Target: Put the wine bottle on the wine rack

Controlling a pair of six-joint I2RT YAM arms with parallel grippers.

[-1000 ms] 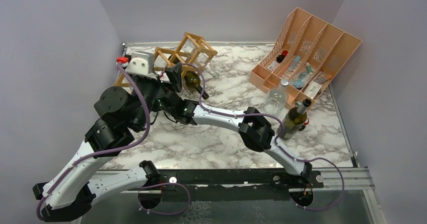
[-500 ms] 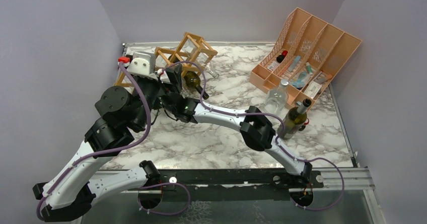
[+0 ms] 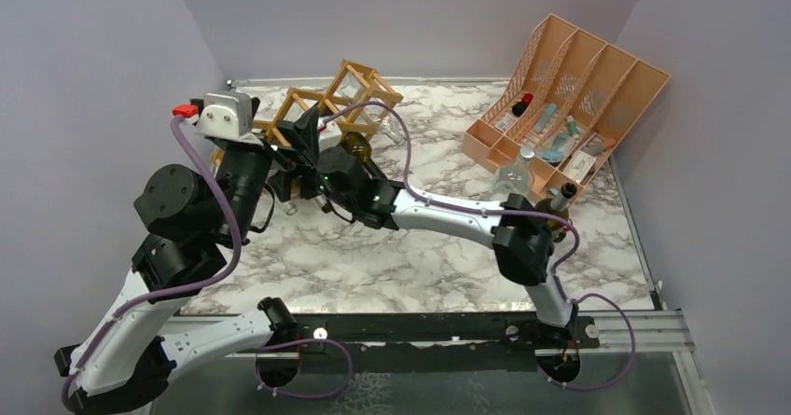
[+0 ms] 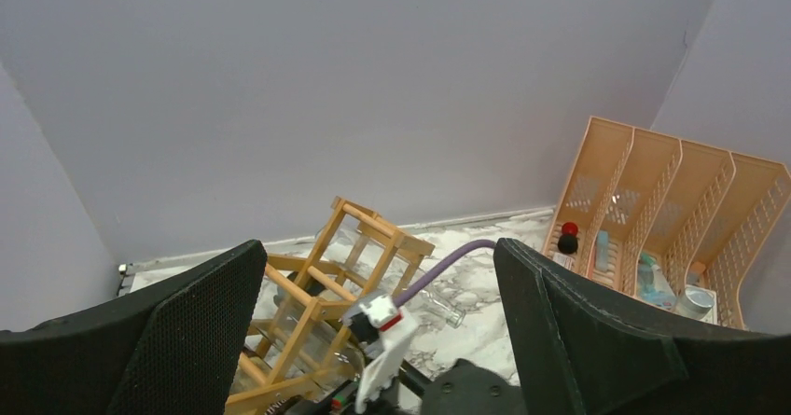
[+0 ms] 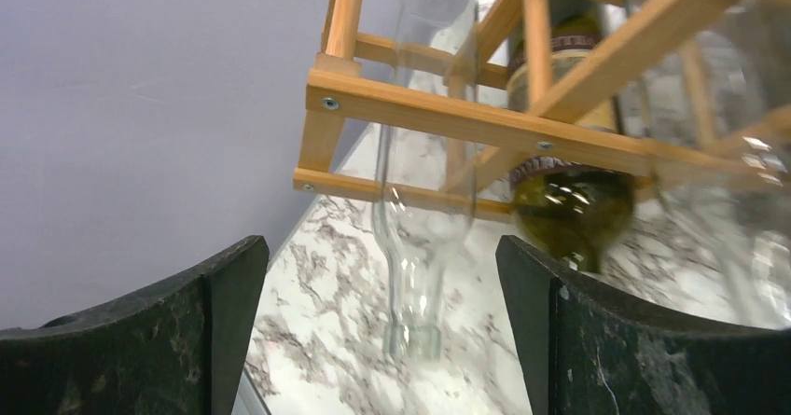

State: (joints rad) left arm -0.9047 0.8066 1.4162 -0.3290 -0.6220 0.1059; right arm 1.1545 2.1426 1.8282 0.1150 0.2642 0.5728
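Observation:
The second green bottle is standing off the rack, so my right gripper should next swing away from the rack [image 3: 347, 90], to the right in the top view, onto the second green bottle's neck [image 3: 563, 197].
The wine rack [image 3: 347, 90], a light wooden lattice, stands tilted at the back left of the marble table. A dark green wine bottle [image 5: 569, 205] lies in one of its cells, and a clear bottle [image 5: 422, 200] lies in the cell beside it with its neck pointing out. My right gripper [image 5: 381, 242] is open right in front of the rack with nothing between its fingers. It is apart from both bottles. My left gripper [image 4: 378, 247] is raised above and to the left of the rack, open and empty. The rack [image 4: 322, 280] shows below it.
A second green bottle [image 3: 552, 212] stands at the right, partly behind my right arm's elbow, with a clear bottle [image 3: 511, 177] next to it. A peach slotted organizer [image 3: 569, 98] holding small items fills the back right corner. Walls close in on the left and at the back.
My right gripper has opened and let go of the clear bottle, which now rests in the rack, and has shifted right. My left arm has lifted and pulled back to the left.

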